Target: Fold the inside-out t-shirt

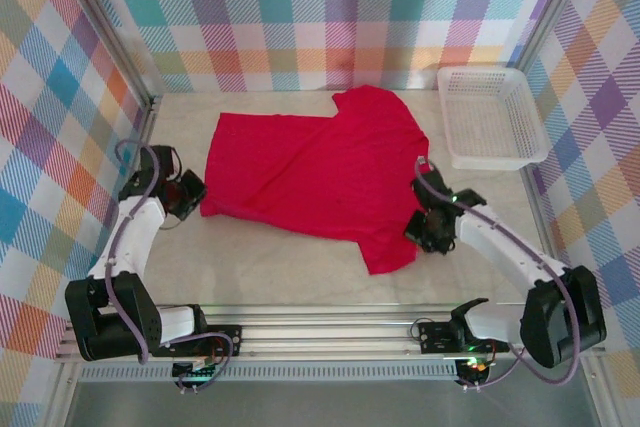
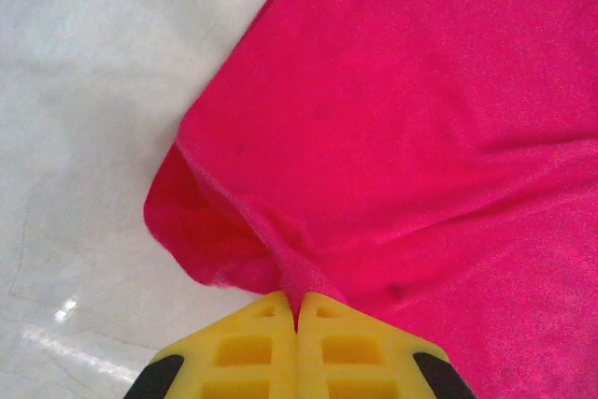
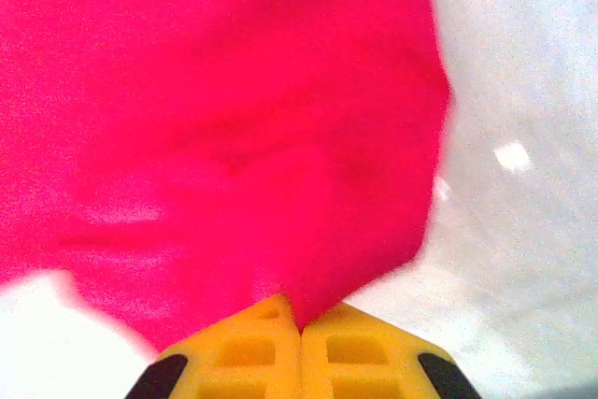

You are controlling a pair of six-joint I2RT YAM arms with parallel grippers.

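Next, my right gripper will lift the red fabric edge, carry it outward to the far sleeve's place by the basket, lower and release it.
The inside-out t-shirt [image 1: 320,172], plain bright red, lies spread on the table with its hem to the left and a sleeve pointing toward the near edge. My left gripper [image 1: 196,194] sits at the shirt's left near corner, its yellow jaws shut on a pinch of red cloth [image 2: 301,277]. My right gripper [image 1: 418,225] is at the shirt's right side by the near sleeve, jaws shut on the red fabric edge [image 3: 308,301]. In both wrist views the shirt [image 2: 411,137] [image 3: 234,119] rises away from the closed yellow fingers [image 2: 252,352] [image 3: 243,357].
A white plastic mesh basket [image 1: 490,117] stands at the back right, close to the shirt's far sleeve. Plaid walls enclose the pale table [image 1: 290,267]. A metal rail [image 1: 330,332] runs along the near edge between the arm bases.
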